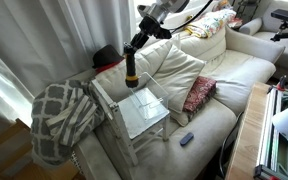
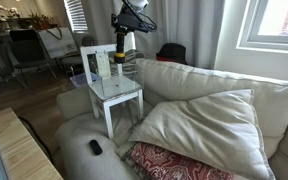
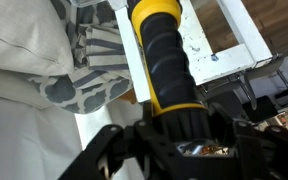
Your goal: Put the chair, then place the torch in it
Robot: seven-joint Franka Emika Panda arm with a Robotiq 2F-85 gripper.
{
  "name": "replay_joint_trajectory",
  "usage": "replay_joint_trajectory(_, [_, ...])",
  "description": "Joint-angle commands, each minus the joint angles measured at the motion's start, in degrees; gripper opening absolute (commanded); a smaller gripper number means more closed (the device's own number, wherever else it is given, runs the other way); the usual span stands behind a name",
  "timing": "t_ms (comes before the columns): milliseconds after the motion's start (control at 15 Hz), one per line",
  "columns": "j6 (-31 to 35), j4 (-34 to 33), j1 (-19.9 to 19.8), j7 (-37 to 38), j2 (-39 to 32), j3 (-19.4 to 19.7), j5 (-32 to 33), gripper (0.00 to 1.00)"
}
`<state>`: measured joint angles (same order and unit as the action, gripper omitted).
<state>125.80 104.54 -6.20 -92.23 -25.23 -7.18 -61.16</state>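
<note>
My gripper lowers toward the chair's white seat [image 1: 146,110] next and releases the torch's top end, because the torch [image 1: 130,70] still hangs in the air apart from the seat.
The small white chair [image 1: 144,112] stands upright on the sofa and shows in both exterior views [image 2: 116,90]. My gripper [image 1: 136,45] is shut on the black and yellow torch [image 1: 130,70]. It holds the torch upright in the air, above the chair's back edge and apart from the seat. In an exterior view the torch [image 2: 119,46] hangs below the gripper [image 2: 127,25], over the chair back. In the wrist view the torch [image 3: 164,55] points away from the gripper [image 3: 179,135], with the chair's white rails [image 3: 239,30] beyond it.
A grey patterned blanket [image 1: 64,115] lies against the chair's side. A small dark remote-like object [image 1: 187,138] lies on the sofa's front edge. A red patterned cushion [image 1: 199,93] and a big cream pillow [image 2: 199,125] lie on the sofa beside the chair.
</note>
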Motion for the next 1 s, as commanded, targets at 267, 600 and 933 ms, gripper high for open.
replay_joint_trajectory(267, [-0.16,5.15,2.68,3.50,1.18,3.33,7.12,0.33])
replay_joint_trajectory(600, [-0.55,6.24,2.87,5.10,-2.04,2.37,10.92,0.33])
replay_joint_trajectory(933, [0.92,5.54,3.85,4.92,-5.34,1.60,10.78,0.33])
